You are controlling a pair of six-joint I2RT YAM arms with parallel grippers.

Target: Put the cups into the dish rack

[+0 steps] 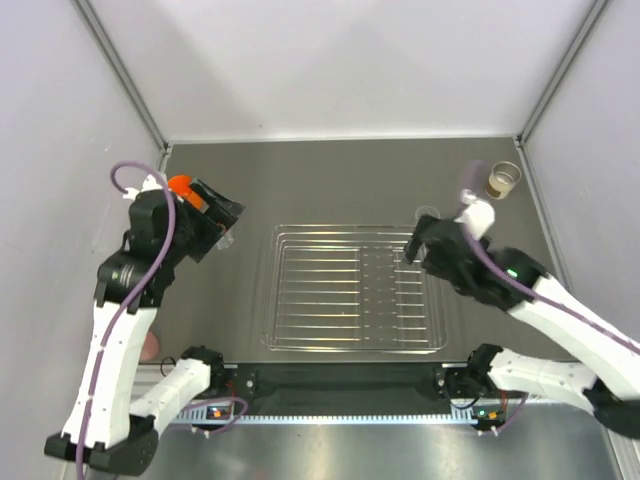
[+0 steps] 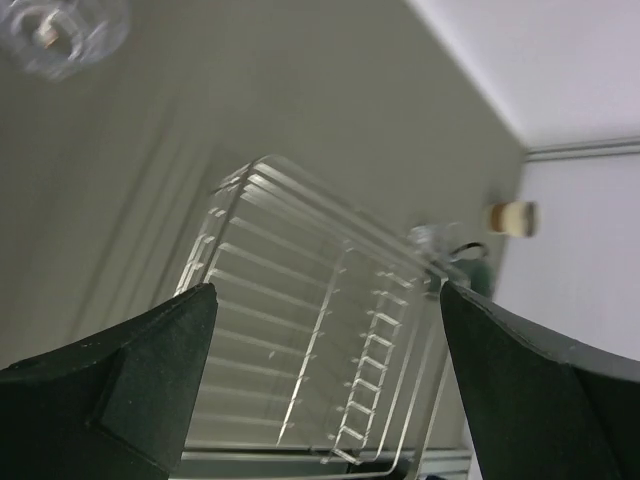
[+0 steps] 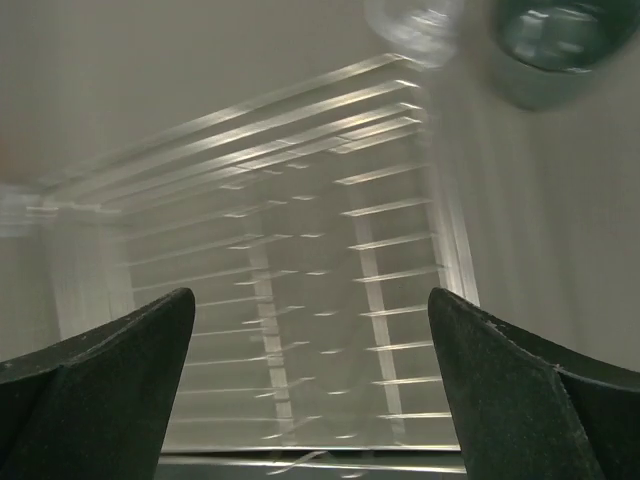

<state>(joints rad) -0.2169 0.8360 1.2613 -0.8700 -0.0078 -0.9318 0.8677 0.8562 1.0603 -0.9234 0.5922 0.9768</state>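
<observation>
I next need to move my right gripper past the rack's far corner, down onto the dark grey cup's rim (image 3: 630, 30) opposite the clear cup, which crowds the dark grey cup's other side.
The silver wire dish rack (image 1: 270, 300) lies in the middle of the table with no cups in it. It also shows in the left wrist view (image 2: 262, 168) and the right wrist view (image 3: 300, 110). My left gripper (image 1: 218, 228) is open and empty, left of the rack (image 2: 325, 400). An orange cup (image 1: 181, 185) sits behind it and a clear cup (image 1: 226, 241) (image 2: 60, 30) beside it. My right gripper (image 1: 418, 247) is open and empty over the rack's far right corner (image 3: 312, 390). A clear cup (image 1: 427, 213) (image 3: 415, 25) stands just beyond that corner.
A cream cup (image 1: 503, 180) (image 2: 512, 217) and a dark grey cup (image 1: 476, 171) (image 3: 560, 40) stand at the far right. A pink cup (image 1: 150, 346) peeks out behind the left arm near the front edge. White walls enclose the table.
</observation>
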